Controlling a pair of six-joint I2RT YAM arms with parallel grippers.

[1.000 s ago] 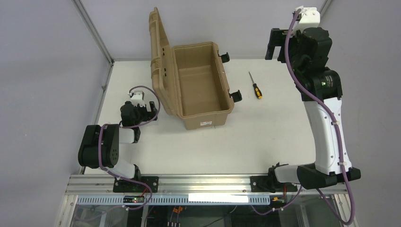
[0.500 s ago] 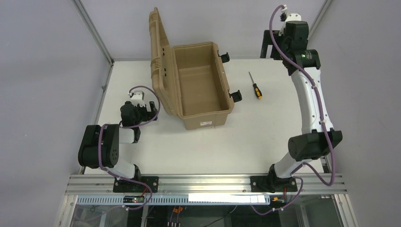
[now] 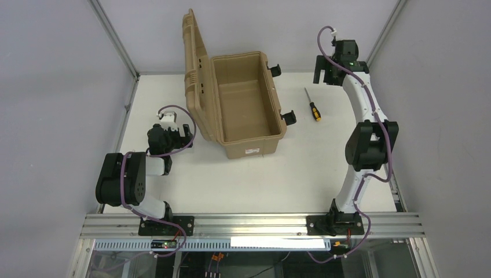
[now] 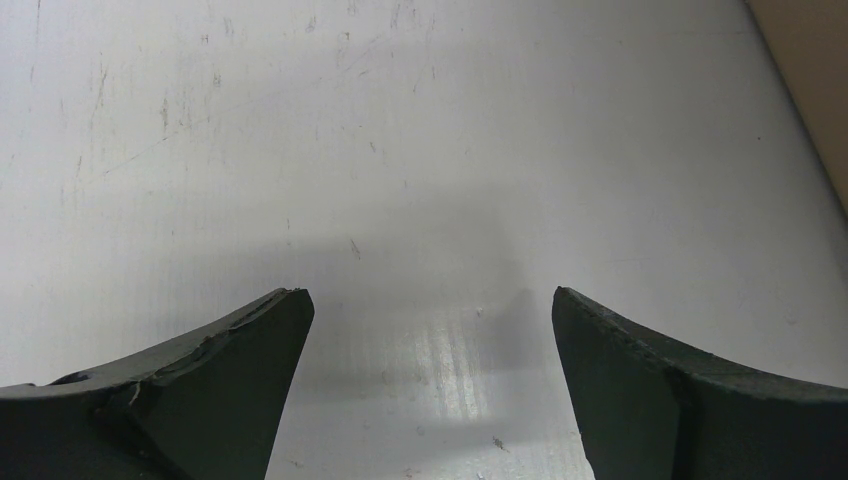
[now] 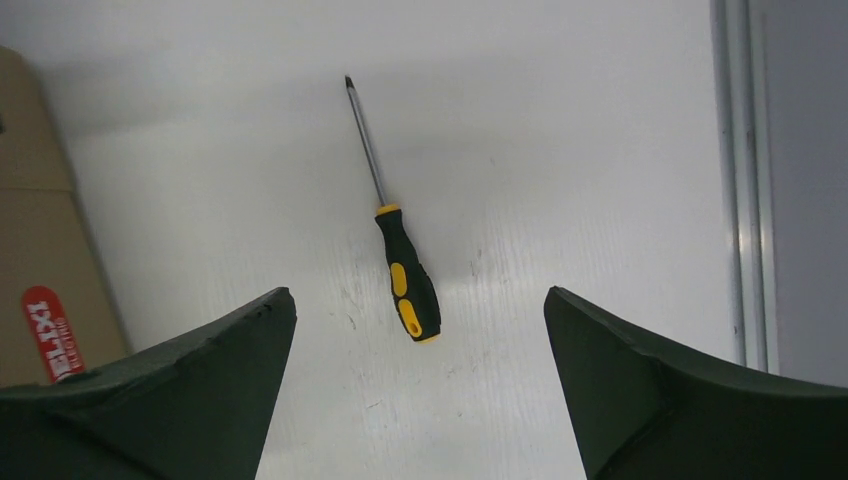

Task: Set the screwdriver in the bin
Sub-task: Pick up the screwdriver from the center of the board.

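Note:
My right gripper should go down next and close across the black-and-yellow handle (image 3: 315,112) (image 5: 409,274), which is still well below, lined up with the gap between the gripper's open fingers.
The screwdriver (image 3: 313,106), thin metal shaft and black-and-yellow handle, lies flat on the white table right of the bin (image 3: 255,143). The bin is a tan hard case, lid open and standing upright on its left side, inside empty. My right gripper (image 3: 322,73) is open and empty, held above the table beyond the screwdriver. In the right wrist view the screwdriver (image 5: 405,275) lies below, between my spread fingers (image 5: 418,295), with the bin (image 5: 30,200) at left. My left gripper (image 3: 185,131) is open and empty, low over the table left of the bin (image 4: 815,90).
Black latches (image 3: 289,117) stick out from the bin's right side toward the screwdriver. A metal frame rail (image 5: 735,180) runs along the table's right edge. Grey walls enclose the table at the back and sides.
My right arm has stretched out and swung its wrist left and down, toward the far right of the table near the screwdriver. The left arm, bin and screwdriver have not moved.

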